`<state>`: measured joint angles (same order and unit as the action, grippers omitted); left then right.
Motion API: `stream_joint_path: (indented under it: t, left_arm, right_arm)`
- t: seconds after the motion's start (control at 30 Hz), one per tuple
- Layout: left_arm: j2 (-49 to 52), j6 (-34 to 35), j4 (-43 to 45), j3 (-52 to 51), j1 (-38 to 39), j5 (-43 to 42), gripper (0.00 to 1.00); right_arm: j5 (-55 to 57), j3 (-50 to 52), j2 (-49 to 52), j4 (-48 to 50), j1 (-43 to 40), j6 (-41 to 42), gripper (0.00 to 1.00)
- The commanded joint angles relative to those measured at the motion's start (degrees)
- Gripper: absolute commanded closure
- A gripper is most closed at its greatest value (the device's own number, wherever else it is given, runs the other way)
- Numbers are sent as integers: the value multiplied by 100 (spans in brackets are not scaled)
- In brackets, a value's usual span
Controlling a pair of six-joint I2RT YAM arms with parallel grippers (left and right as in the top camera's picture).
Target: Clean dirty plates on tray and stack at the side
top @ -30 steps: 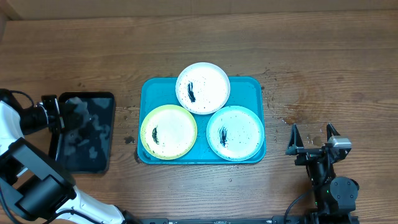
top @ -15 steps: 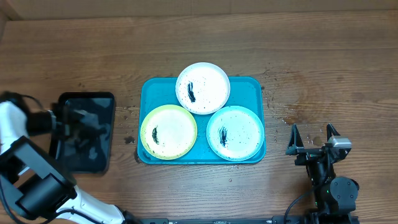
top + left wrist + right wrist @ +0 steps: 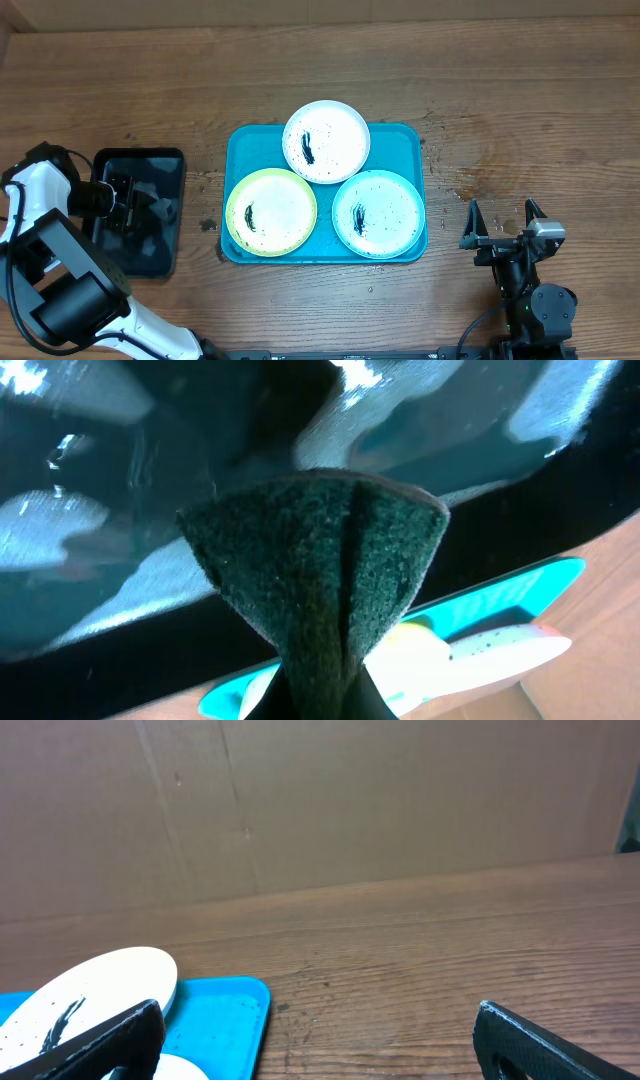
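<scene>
My left gripper rises and crosses to the right in the overhead view next. It then lowers to release the pad on the yellow-green plate (image 3: 270, 211) (image 3: 412, 652), since the plate is smeared.
Three smeared plates lie on the turquoise tray (image 3: 400, 140): a white-rimmed plate (image 3: 326, 141) at the back, a yellow-green plate (image 3: 270, 211) front left, a light teal plate (image 3: 378, 213) front right. My left gripper (image 3: 128, 192) is over the black tray (image 3: 135, 255) and is shut on a dark green scouring pad (image 3: 320, 575), which shows in the lower middle of the left wrist view. My right gripper (image 3: 503, 225) is open and empty over the bare table right of the turquoise tray. The right wrist view shows the white plate (image 3: 90, 985) and a tray corner (image 3: 235, 1010).
The black tray holds a shiny film of liquid (image 3: 90, 520). A brown cardboard wall (image 3: 320, 800) stands behind the table. Dark specks lie scattered on the wood (image 3: 470, 190) around the turquoise tray.
My left gripper has moved from the black tray's left edge to over its middle. The right arm and the plates have not moved.
</scene>
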<state>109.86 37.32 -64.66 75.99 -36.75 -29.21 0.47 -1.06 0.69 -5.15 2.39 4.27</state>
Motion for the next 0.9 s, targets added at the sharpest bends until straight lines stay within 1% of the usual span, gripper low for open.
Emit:
stream_joint_path:
  t: [0.0, 0.13, 0.2, 0.27, 0.33, 0.47, 0.57, 0.63, 0.67, 0.73, 0.83, 0.87]
  left_arm:
    - [-59, -136, -387, 623, -140, -2, 96]
    - [-61, -531, -1443, 1908, -181, 81, 96]
    - [-72, -544, -1939, 2677, -153, 540, 96]
    - [-92, -546, -2192, 3038, -87, 820, 96]
    - [-107, -619, -2479, 3274, 17, 881, 96]
    - [-155, -1040, -2881, 3366, 367, 887, 96]
    - [-155, -1305, -3102, 3359, 721, 984, 96]
    - [-155, -1497, -3167, 3357, 1027, 1034, 96]
    - [-155, -1596, -3187, 3357, 1207, 1034, 96]
    - [-155, -1814, -3198, 3357, 1598, 1034, 96]
    - [-155, -1958, -3193, 3281, 2247, 1073, 96]
    - [-153, -1954, -3115, 3145, 2669, 1185, 96]
  right_arm:
    - [127, 59, -39, 39, 11, -7, 0]
    - [415, 59, -39, 76, 11, -2, 0]
    - [393, 59, -39, 74, 11, 0, 0]
    - [396, 59, -39, 74, 11, 0, 0]
    - [393, 57, -39, 76, 11, 0, 0]
    - [354, 59, -39, 356, 13, 52, 0]
    - [59, 59, -39, 382, 17, 48, 0]
    - [-275, 59, -39, 608, 17, 177, 0]
    - [-614, 59, -39, 824, 17, 337, 0]
    - [-1224, 57, -39, 1139, 17, 369, 0]
    - [-1683, 55, -39, 1408, 17, 476, 0]
    - [-1738, -7, -31, 1388, 17, 691, 0]
